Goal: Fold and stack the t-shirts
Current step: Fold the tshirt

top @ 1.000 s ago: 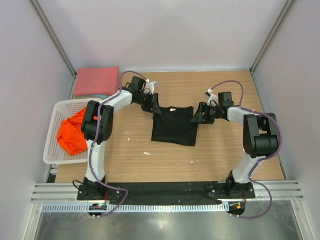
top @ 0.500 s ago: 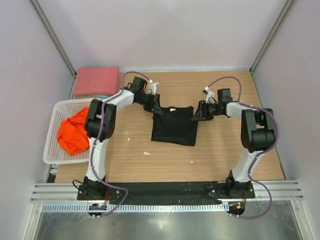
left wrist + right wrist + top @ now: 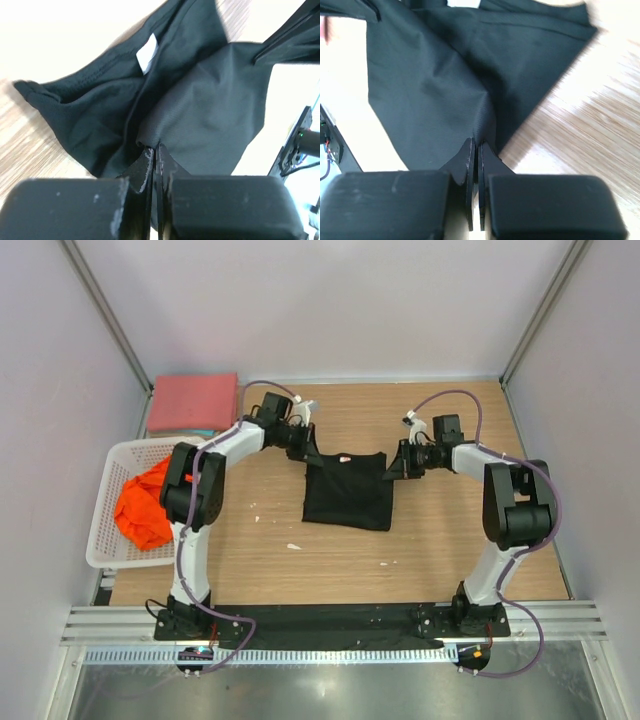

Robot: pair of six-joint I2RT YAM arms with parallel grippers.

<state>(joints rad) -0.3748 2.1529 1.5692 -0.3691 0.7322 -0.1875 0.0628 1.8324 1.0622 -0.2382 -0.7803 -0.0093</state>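
The table is clear by the far wall. My right gripper will next slide the black t-shirt's pinched corner outward to the bare table by the far wall point(image 3: 374, 406) and let go of it there.
A black t-shirt point(image 3: 348, 492) lies partly folded in the middle of the table. My left gripper point(image 3: 306, 450) is shut on its far left corner; in the left wrist view the cloth point(image 3: 200, 115) bunches up at my closed fingertips point(image 3: 156, 148). My right gripper point(image 3: 393, 466) is shut on the far right corner, with black fabric point(image 3: 435, 85) pinched between its tips point(image 3: 477, 142). A bright orange t-shirt point(image 3: 145, 505) sits crumpled in the white mesh basket point(image 3: 106, 530). A pinkish-red t-shirt point(image 3: 193, 403) lies folded at the far left corner.
The basket stands along the table's left edge, just in front of the pinkish-red folded pile. Grey walls close in the left, right and far sides. Small white specks point(image 3: 293, 546) lie on the wood near the black shirt.
Both grippers have closed on the black shirt's far corners; a second ago they stood open. The shirt's top edge still lies slack on the table between them.
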